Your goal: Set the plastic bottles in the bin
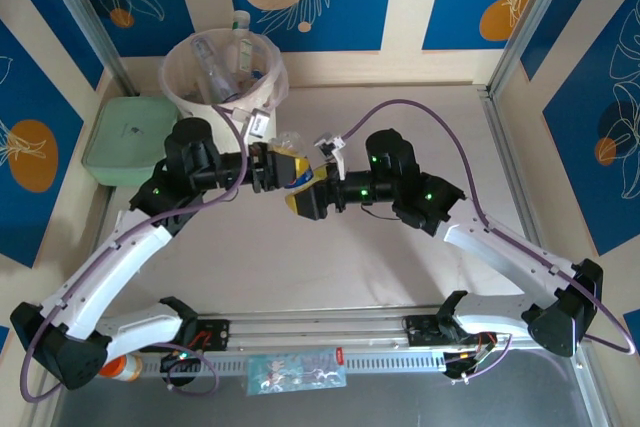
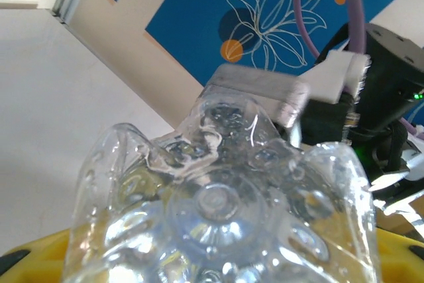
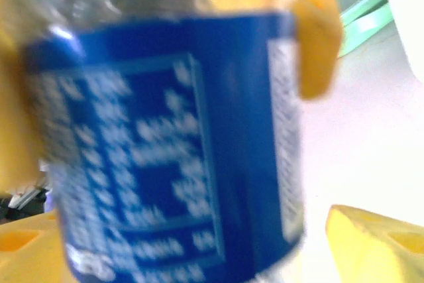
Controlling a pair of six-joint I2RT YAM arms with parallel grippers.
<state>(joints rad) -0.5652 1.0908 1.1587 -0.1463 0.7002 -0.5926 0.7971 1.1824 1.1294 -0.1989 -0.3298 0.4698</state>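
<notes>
My left gripper should next swing its bottle outward over the opening of the cream bin by the pale-green box and let go of it, because that bin already has bottles in it.
A clear plastic bottle (image 1: 297,176) with a blue label hangs above the middle of the table between both grippers. My left gripper (image 1: 277,169) is shut on it; in the left wrist view the bottle's ribbed clear base (image 2: 218,197) sits between the yellow fingers (image 2: 397,256). My right gripper (image 1: 305,197) is open around it: in the right wrist view the blue label (image 3: 165,150) fills the gap and the right finger (image 3: 374,243) stands clear of it. The cream bin (image 1: 180,62) at the back left holds several bottles (image 1: 215,67).
A flat pale-green lidded box (image 1: 125,137) lies left of the bin. An orange-capped jar (image 1: 122,367) sits by the left arm's base, and a small printed packet (image 1: 295,369) on the front rail. A metal frame post (image 1: 505,57) stands at the back right.
</notes>
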